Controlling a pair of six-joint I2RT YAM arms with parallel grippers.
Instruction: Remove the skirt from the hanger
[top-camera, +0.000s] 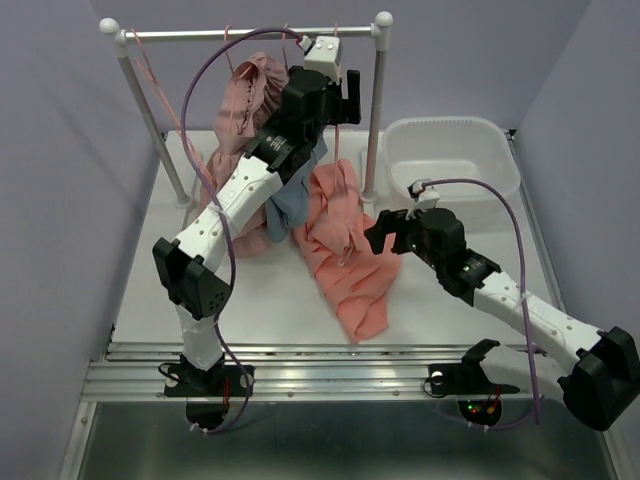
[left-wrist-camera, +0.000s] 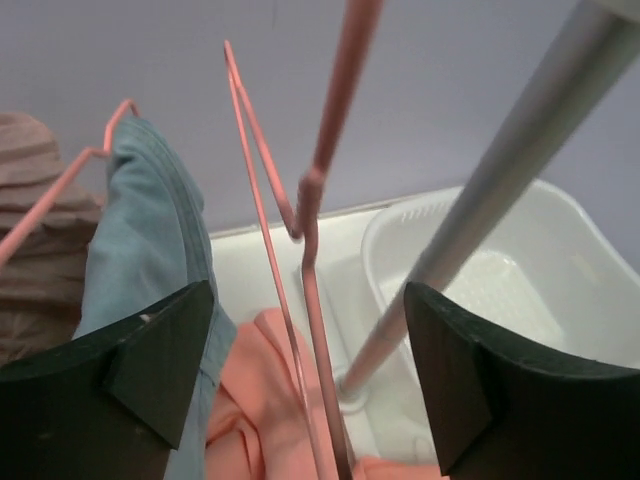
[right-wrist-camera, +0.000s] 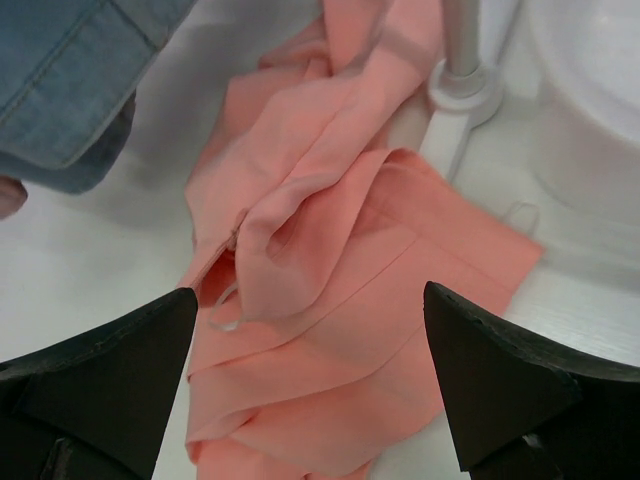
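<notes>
A raised fold of the skirt (top-camera: 345, 255) shows between my open fingers. The right gripper moves down and away from the basin onto that fold next.
The salmon skirt (top-camera: 345, 255) lies crumpled on the white table, and its upper end rises toward a pink wire hanger (top-camera: 338, 130) that hangs from the rack rail. I cannot tell whether it is still hooked on. My left gripper (top-camera: 348, 88) is up by the rail and open. In the left wrist view (left-wrist-camera: 308, 330) the hanger wire (left-wrist-camera: 305, 250) runs between its jaws without touching them, with the skirt (left-wrist-camera: 265, 400) below. My right gripper (top-camera: 380, 232) is open and empty. In the right wrist view (right-wrist-camera: 310, 300) it hovers just above the skirt's folds (right-wrist-camera: 340, 300).
A clothes rack (top-camera: 250, 33) stands at the back, its right post (top-camera: 375, 110) beside the skirt. A blue denim garment (top-camera: 290, 200) and a dusty pink one (top-camera: 245, 100) hang to the left. A white basin (top-camera: 455, 155) sits at the back right.
</notes>
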